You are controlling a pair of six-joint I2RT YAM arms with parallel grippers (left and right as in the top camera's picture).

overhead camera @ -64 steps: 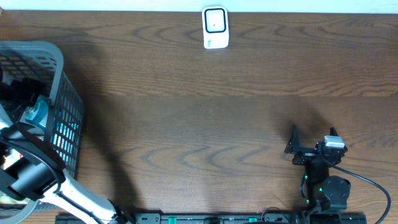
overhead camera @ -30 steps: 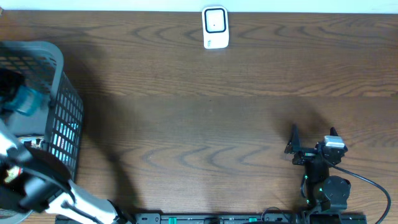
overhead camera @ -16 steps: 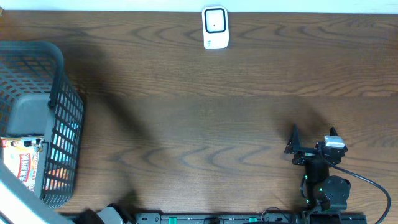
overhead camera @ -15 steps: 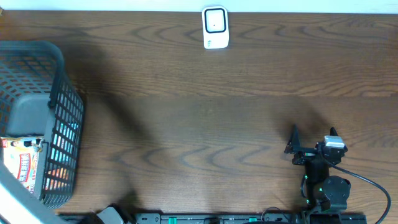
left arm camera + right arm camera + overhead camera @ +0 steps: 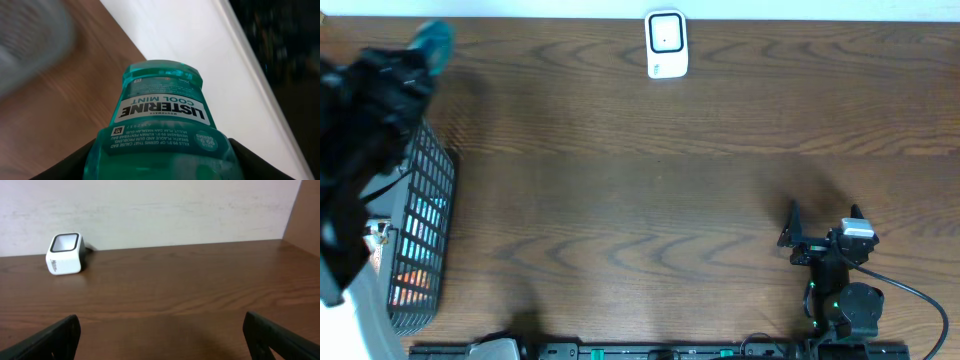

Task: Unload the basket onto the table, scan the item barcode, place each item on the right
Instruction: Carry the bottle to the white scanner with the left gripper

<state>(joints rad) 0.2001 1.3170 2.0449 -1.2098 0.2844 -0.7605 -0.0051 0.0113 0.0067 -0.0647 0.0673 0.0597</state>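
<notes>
Next, my left gripper swings across, lowers and releases the bottle point(image 5: 430, 40). The bare tabletop before the scanner lies below my left gripper and to its right in the overhead view.
The item is a teal Listerine Cool Mint mouthwash bottle point(image 5: 162, 125), held with its label upside down in the left wrist view. My left gripper point(image 5: 160, 167) is shut on its body, a black finger on each side. In the overhead view the bottle point(image 5: 430, 40) shows as a teal blur at the far left, at the tip of my blurred left arm point(image 5: 365, 120). The white barcode scanner point(image 5: 666, 44) stands at the table's far edge, in the middle, also seen as the scanner point(image 5: 64, 253) in the right wrist view. My right gripper point(image 5: 823, 218) is open and holds nothing, near the front right.
A grey mesh basket point(image 5: 420, 230) stands at the left edge, with packaged goods showing through its wall. A pale wall point(image 5: 160, 210) rises behind the table's far edge. The right arm's base point(image 5: 845, 305) and cable sit at the front right.
My left arm has risen out of the basket with the bottle and swung towards the far left corner. The right arm has not moved.
</notes>
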